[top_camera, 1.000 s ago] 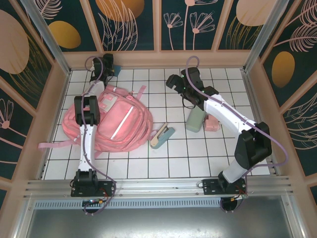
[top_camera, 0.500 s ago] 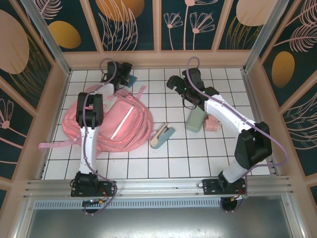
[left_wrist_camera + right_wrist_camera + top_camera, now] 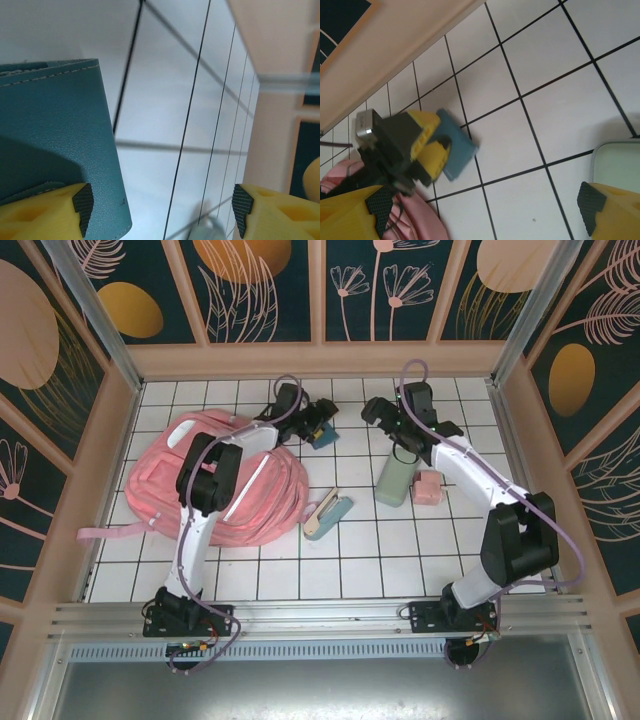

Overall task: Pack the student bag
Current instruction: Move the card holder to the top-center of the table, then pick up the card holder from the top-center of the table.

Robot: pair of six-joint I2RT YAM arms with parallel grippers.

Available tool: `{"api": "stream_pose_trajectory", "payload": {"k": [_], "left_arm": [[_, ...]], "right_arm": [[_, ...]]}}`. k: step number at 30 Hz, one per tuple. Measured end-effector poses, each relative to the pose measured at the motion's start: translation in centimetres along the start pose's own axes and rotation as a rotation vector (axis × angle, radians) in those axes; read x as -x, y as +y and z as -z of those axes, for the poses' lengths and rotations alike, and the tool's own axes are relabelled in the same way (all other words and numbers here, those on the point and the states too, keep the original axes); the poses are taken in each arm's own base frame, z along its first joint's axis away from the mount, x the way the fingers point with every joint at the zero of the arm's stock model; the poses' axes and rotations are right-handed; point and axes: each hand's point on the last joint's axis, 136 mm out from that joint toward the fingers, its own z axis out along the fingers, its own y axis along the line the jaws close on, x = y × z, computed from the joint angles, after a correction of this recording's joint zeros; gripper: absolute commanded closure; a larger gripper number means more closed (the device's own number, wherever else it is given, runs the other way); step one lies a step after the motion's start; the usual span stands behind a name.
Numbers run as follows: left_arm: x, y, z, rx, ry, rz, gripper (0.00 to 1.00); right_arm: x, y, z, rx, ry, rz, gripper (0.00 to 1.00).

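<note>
My right gripper moves down toward the bag [image 3: 240,490] next and closes on the teal wallet's exposed edge [image 3: 333,434], as that edge sticks out past my left gripper.
The pink student bag [image 3: 240,490] lies flat on the left of the tiled floor, and its edge shows in the right wrist view [image 3: 415,227]. My left gripper [image 3: 313,423] reaches across the bag's top to the tiles just right of it. It is open [image 3: 161,207], with bare tile between its fingers. A flat teal wallet [image 3: 55,140] rests against its left finger and pokes out past the tips [image 3: 323,434] [image 3: 460,150]. My right gripper [image 3: 381,412] hovers open [image 3: 482,210] a little to the right of it, with nothing between its fingers.
A sage-green case [image 3: 394,481] and a small pink block [image 3: 428,487] lie under the right arm. A beige and teal stapler-like item [image 3: 327,512] sits by the bag's right edge. A pink strap [image 3: 105,533] trails left. The back wall [image 3: 320,358] is close.
My left arm has swung from the back-left corner rightward across the bag's top, the teal wallet travelling with its gripper. My right gripper has shifted slightly right.
</note>
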Motion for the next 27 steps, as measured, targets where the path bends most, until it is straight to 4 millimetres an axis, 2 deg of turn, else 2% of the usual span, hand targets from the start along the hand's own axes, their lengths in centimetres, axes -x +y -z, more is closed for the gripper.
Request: {"api": "stream_pose_trajectory", "payload": {"k": [3,7,15,22,27], "left_arm": [[-2.7,0.1,0.9,0.037,0.05,-0.017,0.2],[-3.5,0.3,2.5,0.089,0.069,-0.032,0.17],[-1.7,-0.7,7.0,0.196,-0.003,-0.177,0.14],[1.1,-1.3,13.0,0.333,-0.143,-0.351,0.1],[1.6,-0.9,16.9,0.394,-0.209,-0.421,0.08]], "right_arm": [[0.4,-0.3,-0.4,0.023,0.017,0.011,0.11],[-0.3,-0.5,-1.9,0.055,0.067,0.037,0.2],[-4.1,-0.7,-5.7,0.116,0.237,0.087,0.38],[-5.9,0.1,-10.8,0.158,0.342,0.147,0.52],[-7.4,0.8,-14.5,0.168,0.392,0.193,0.52]]}}
